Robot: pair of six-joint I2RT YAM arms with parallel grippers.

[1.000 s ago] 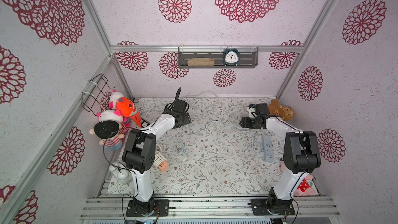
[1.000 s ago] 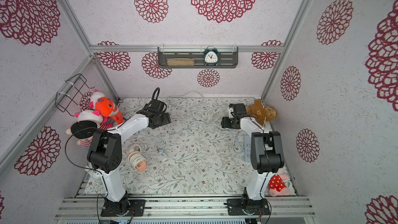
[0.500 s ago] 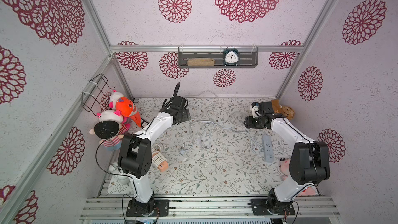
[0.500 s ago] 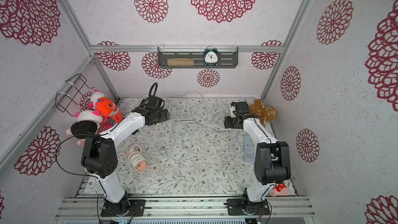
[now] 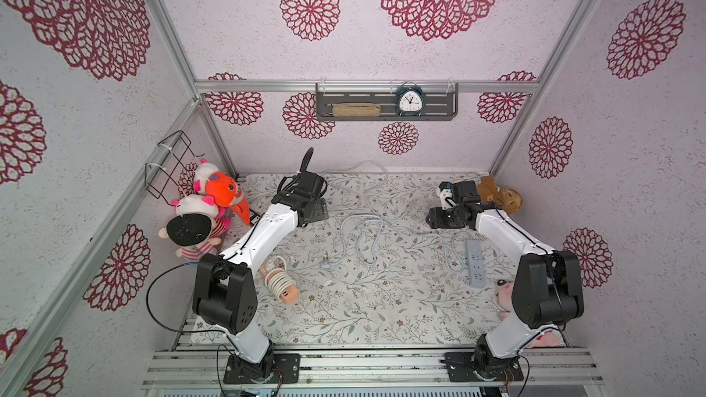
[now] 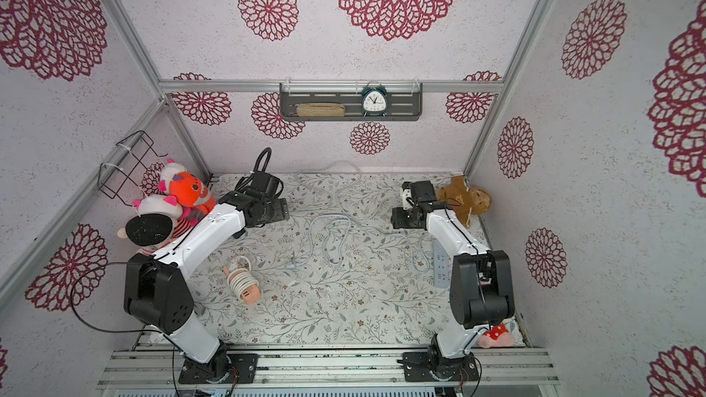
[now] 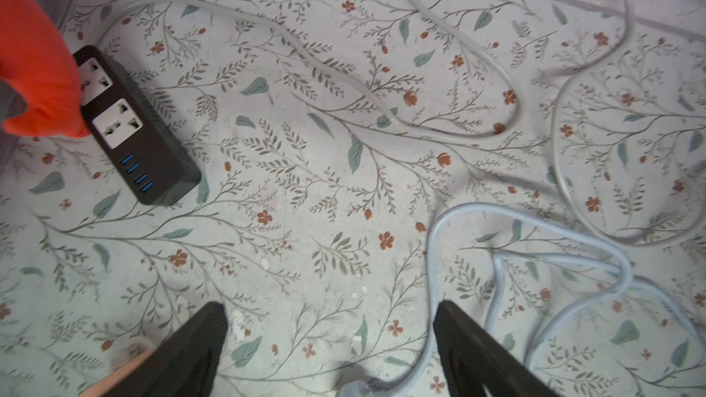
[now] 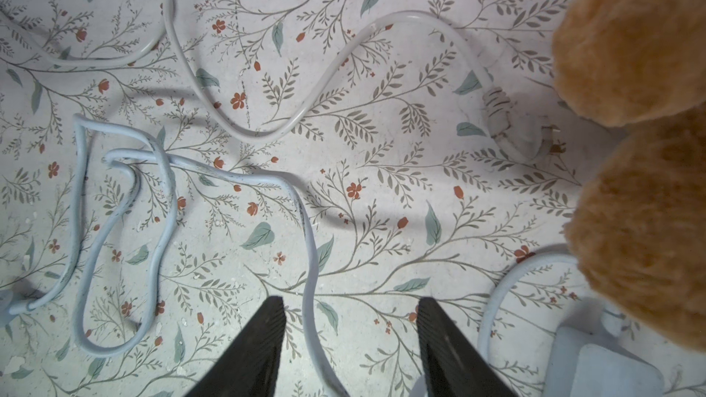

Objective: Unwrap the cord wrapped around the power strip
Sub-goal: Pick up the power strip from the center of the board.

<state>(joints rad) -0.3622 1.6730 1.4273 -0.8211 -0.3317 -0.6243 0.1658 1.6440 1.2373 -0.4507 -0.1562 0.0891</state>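
Note:
My left gripper will move back and down next, onto the white coils of the pink power strip (image 5: 280, 282). The power strip lies below it toward my base, and its cord is still wrapped.
A light blue power strip (image 5: 475, 263) (image 6: 440, 263) lies flat at the right of the mat. Its light blue cord (image 5: 363, 238) (image 6: 332, 234) trails off it in loose loops across the middle. A pink power strip (image 5: 280, 282) (image 6: 244, 284) at front left has a white cord coiled round it. My left gripper (image 5: 319, 210) (image 7: 330, 315) hovers open over bare mat beside the blue cord (image 7: 535, 261). My right gripper (image 5: 433, 219) (image 8: 349, 309) is open above the mat; the blue cord (image 8: 126, 223) runs on the mat between its fingers, unclamped.
A black power strip (image 7: 133, 127) lies by the orange plush (image 5: 223, 194) at the left wall. A loose white cord (image 5: 366, 185) snakes along the back, its plug (image 8: 512, 127) near the brown plush (image 5: 500, 196). A pink plush (image 5: 504, 292) sits behind the right arm's base.
The blue cord has settled into loose loops mid-mat. Both arms' elbows have swung back toward the front rail. The right jaws have narrowed a little.

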